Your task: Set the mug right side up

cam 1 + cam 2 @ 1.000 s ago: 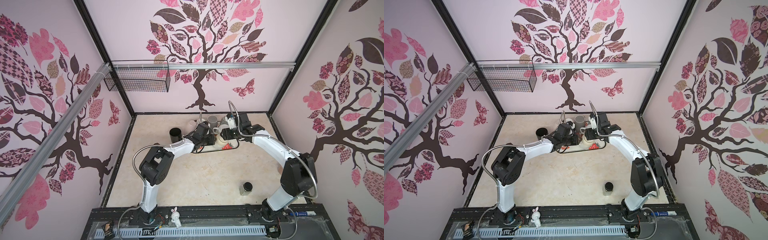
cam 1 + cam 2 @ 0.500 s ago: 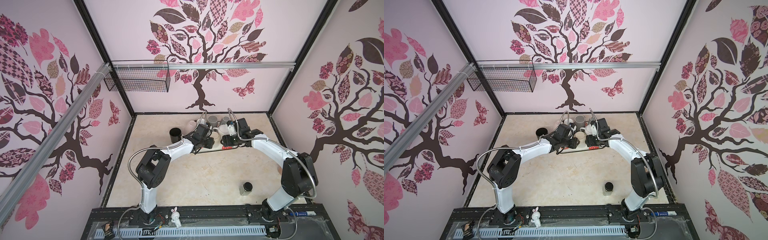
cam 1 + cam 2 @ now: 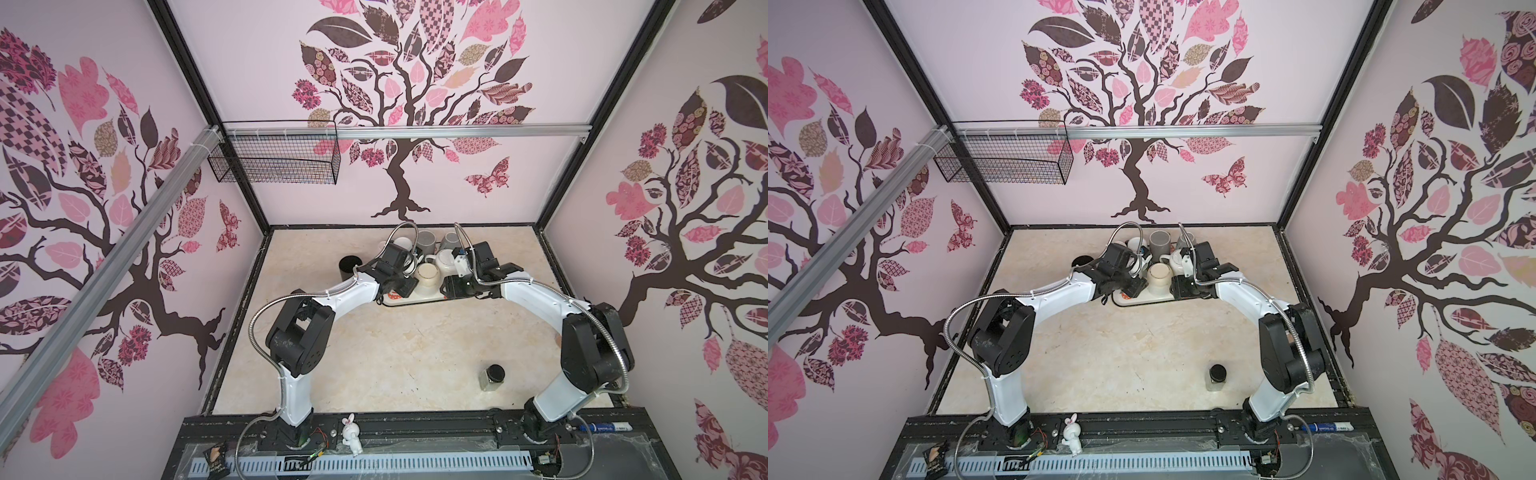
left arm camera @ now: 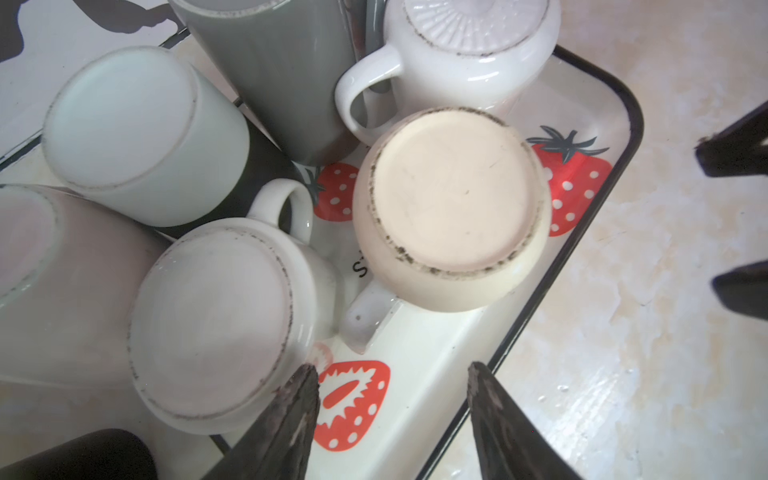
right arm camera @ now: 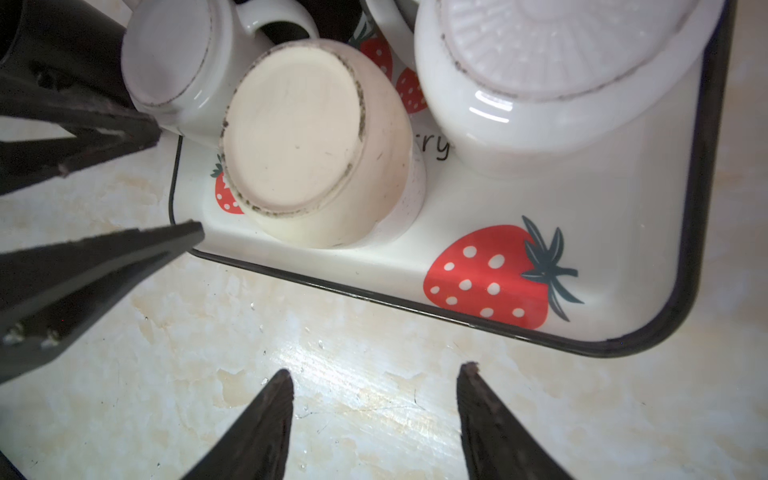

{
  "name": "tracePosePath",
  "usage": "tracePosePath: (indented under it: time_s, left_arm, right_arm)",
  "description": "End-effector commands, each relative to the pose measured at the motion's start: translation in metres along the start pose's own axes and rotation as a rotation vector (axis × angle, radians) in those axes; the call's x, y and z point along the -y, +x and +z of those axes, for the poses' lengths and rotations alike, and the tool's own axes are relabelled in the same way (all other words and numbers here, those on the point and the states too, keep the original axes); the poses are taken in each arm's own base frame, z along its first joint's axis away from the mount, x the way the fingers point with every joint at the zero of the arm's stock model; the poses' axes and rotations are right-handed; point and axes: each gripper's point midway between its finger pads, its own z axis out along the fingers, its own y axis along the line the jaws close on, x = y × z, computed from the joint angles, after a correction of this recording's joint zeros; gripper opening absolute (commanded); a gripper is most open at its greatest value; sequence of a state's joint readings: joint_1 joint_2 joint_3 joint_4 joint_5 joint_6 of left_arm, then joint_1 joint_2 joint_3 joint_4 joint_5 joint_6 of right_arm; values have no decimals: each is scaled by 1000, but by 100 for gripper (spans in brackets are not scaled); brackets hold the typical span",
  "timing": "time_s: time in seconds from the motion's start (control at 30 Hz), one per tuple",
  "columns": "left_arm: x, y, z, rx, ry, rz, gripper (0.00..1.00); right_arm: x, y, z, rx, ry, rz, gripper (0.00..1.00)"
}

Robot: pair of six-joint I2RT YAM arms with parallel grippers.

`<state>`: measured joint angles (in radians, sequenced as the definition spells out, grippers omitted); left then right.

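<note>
My left gripper should next move down toward the cream mug and bring its open fingers around the white handle [image 4: 371,315], because it sticks out from the mug toward this gripper.
A cream mug [image 3: 428,276] [image 3: 1159,276] stands base up on the strawberry tray [image 3: 415,301], near its front rim. The left wrist view shows its scuffed flat base [image 4: 453,199], with part of a white handle below it. My left gripper [image 4: 392,370] is open and empty above the tray's front edge, beside a white mug. My right gripper [image 5: 376,370] is open and empty over the bare table just in front of the tray [image 5: 374,274]. The cream mug [image 5: 299,133] lies between the two grippers [image 3: 405,286] [image 3: 451,286], and neither touches it.
Base up on the tray are a white mug [image 4: 216,324], a pale mint mug [image 4: 137,133], a grey mug [image 4: 270,62] and a white pot with a ribbed base [image 4: 469,41]. A black cup [image 3: 349,266] stands left of the tray. A black-lidded jar [image 3: 494,376] stands front right.
My left gripper's jaws have widened. The cream mug has come down onto the tray, and both grippers have drawn back a little from it.
</note>
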<state>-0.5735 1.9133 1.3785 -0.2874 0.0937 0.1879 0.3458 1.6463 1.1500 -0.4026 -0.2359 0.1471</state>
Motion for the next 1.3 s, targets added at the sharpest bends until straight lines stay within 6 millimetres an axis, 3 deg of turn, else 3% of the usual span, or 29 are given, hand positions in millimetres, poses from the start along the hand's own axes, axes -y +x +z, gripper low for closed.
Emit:
tracePosePath:
  time_s: [0.0, 0.43, 0.83, 0.97, 1.1, 1.27]
  left_arm:
    - [-6, -16, 2, 23, 72, 66, 59]
    - [-5, -5, 40, -15, 115, 91, 58]
    - [17, -11, 27, 20, 175, 155, 55]
    - [19, -5, 34, -22, 181, 182, 55]
    - [9, 1, 48, -73, 131, 183, 55]
    - [15, 4, 52, -90, 148, 197, 54]
  right_arm:
    - [-8, -9, -11, 45, -29, -9, 64]
    - [-8, -6, -18, 63, -25, -22, 64]
    - [-8, -6, -22, 74, -25, -26, 64]
    - [-9, -7, -27, 87, -20, -28, 64]
    - [-9, -6, -32, 91, -16, -36, 64]
    - [-7, -7, -38, 99, 0, -47, 64]
